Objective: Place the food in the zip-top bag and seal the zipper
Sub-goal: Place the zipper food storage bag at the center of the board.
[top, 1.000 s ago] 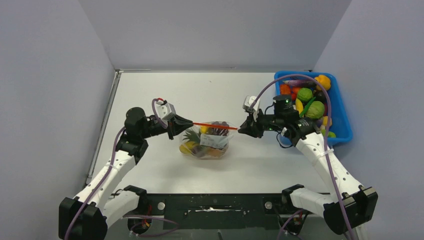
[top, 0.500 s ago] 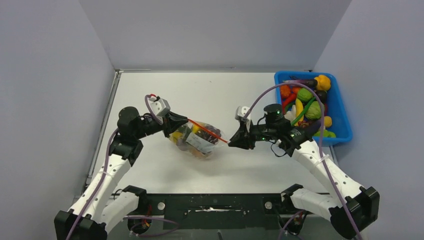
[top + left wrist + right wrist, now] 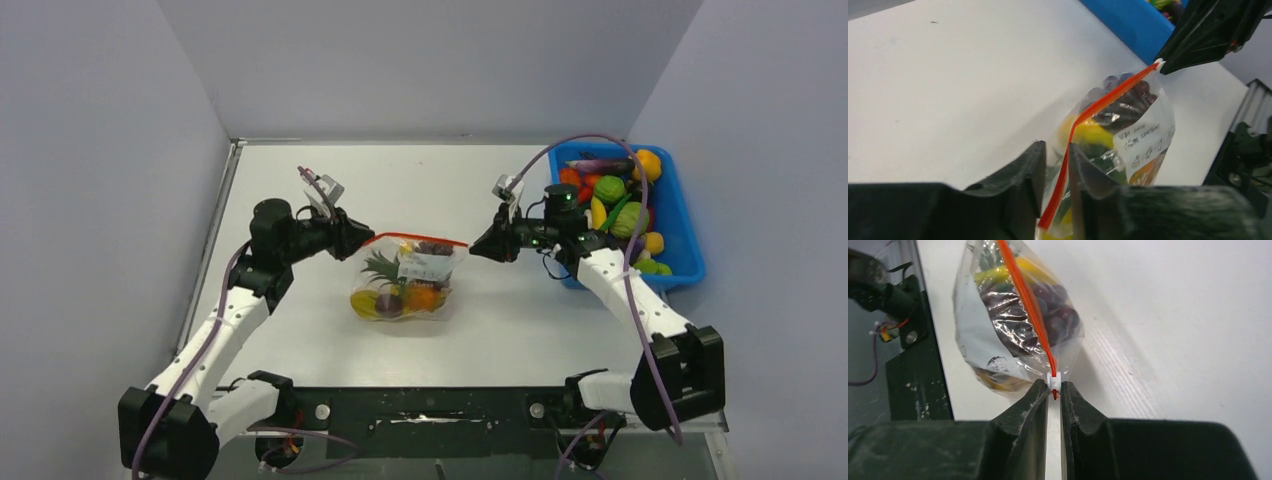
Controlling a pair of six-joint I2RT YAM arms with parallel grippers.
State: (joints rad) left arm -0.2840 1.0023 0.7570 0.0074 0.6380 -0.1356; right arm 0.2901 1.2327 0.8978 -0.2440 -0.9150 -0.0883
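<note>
The white slider is already at the zipper's end [image 3: 468, 246] [image 3: 1054, 383], so my right gripper will move it outward and slightly toward the blue bin, then open.
The zip-top bag [image 3: 405, 285] stands on the table between my grippers, mouth up. It holds the food: a pineapple [image 3: 380, 268], purple grapes [image 3: 432, 247], a yellow banana [image 3: 368, 300] and an orange piece [image 3: 424, 297]. The red zipper [image 3: 415, 238] runs nearly level along the top. My left gripper [image 3: 360, 241] is shut on the zipper's left end, with the strip [image 3: 1083, 112] passing between the fingers of the left gripper [image 3: 1057, 147]. My right gripper [image 3: 476, 247] is shut on the white slider [image 3: 1053, 380] at the right end, which sits at the tips of the right gripper [image 3: 1054, 386].
The blue bin [image 3: 690, 240] with several more toy fruits stands at the back right, just behind my right arm. It also shows in the left wrist view [image 3: 1128, 20]. Grey walls close the table at the back and both sides.
The bag was tilted down to the right half a second ago. It now hangs level and upright, and both grippers have moved back and up, the right one further right.
</note>
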